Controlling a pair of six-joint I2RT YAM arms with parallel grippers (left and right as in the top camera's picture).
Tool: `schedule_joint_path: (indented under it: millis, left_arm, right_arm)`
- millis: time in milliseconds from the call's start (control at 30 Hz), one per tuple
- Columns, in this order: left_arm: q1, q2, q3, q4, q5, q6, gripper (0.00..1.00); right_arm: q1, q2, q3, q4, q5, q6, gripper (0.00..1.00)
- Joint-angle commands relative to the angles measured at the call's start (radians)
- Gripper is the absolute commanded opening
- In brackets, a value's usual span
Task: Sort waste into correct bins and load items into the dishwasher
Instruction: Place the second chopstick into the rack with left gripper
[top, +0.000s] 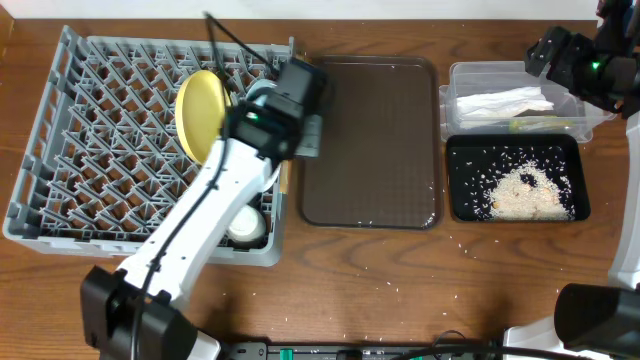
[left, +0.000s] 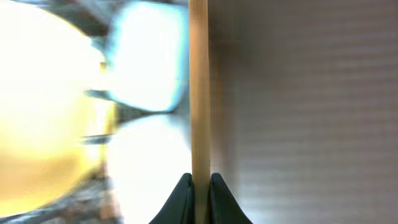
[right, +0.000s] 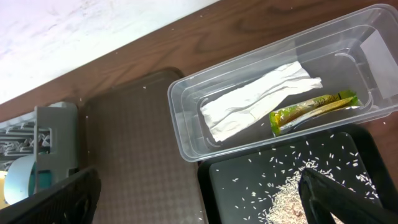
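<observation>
The chopstick needs to move next with my left gripper from the rack's edge toward the yellow plate (top: 203, 115), then down beside it.
My left gripper (left: 200, 185) is shut on a thin wooden chopstick (left: 199, 93), which runs straight up from the jaws. In the overhead view this gripper (top: 292, 148) is at the right edge of the grey dish rack (top: 60, 150), and the chopstick (top: 283, 188) shows below it. A yellow plate (top: 203, 115) stands in the rack, with a light blue bowl (left: 149, 56) and a white cup (top: 246, 226) beside it. My right gripper (right: 199, 186) is open and empty above the clear tub (right: 186, 140), which holds the white napkin (right: 255, 102) and the yellow-green sleeve (right: 311, 109). Rice (top: 525, 192) lies in the black tray (top: 462, 205).
The brown serving tray (top: 370, 140) lies between the rack and the two bins. A few rice grains are scattered on the wooden table (top: 400, 290) in front of the trays. Dark cables (top: 235, 40) cross the back of the rack.
</observation>
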Motion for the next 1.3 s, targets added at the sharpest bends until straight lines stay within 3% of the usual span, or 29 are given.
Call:
schedule_joint_path:
  millis: [0, 333, 400, 433, 467, 567, 900, 967, 1100, 1167, 1267]
  left_arm:
    - [0.077, 0.047, -0.007, -0.029, -0.208, 0.103, 0.08]
    - [0.268, 0.147, -0.018, -0.02, -0.204, 0.148, 0.08]
    - [0.285, 0.162, -0.018, -0.019, -0.204, 0.147, 0.17]
    - [0.29, 0.164, -0.018, -0.019, -0.204, 0.147, 0.32]
    - [0.292, 0.166, -0.018, -0.019, -0.204, 0.147, 0.4]
    - [0.291, 0.164, -0.018, -0.019, -0.205, 0.147, 0.5]
    - [0.29, 0.055, -0.003, -0.085, -0.167, 0.131, 0.54]
    - [0.29, -0.004, -0.003, -0.096, -0.11, 0.131, 0.61]
    - [0.29, -0.137, -0.003, -0.11, 0.035, 0.131, 0.66]
    - [0.29, -0.2, -0.003, -0.115, 0.114, 0.131, 0.83]
    - [0.29, -0.276, -0.003, -0.114, 0.186, 0.131, 0.84]
  right_arm:
    - [0.001, 0.001, 0.003, -0.002, 0.003, 0.005, 0.99]
    - [0.001, 0.001, 0.003, -0.002, 0.003, 0.005, 0.99]
    - [0.001, 0.001, 0.003, -0.002, 0.003, 0.005, 0.99]
    - [0.001, 0.001, 0.003, -0.002, 0.003, 0.005, 0.99]
    - [0.001, 0.001, 0.003, -0.002, 0.003, 0.005, 0.99]
    - [0.001, 0.001, 0.003, -0.002, 0.003, 0.005, 0.99]
    - [0.001, 0.001, 0.003, -0.002, 0.003, 0.005, 0.99]
    - [0.001, 0.001, 0.003, -0.002, 0.003, 0.005, 0.99]
    - [0.001, 0.001, 0.003, -0.002, 0.003, 0.005, 0.99]
    - [0.001, 0.001, 0.003, -0.002, 0.003, 0.005, 0.99]
    - [0.001, 0.001, 0.003, -0.002, 0.003, 0.005, 0.99]
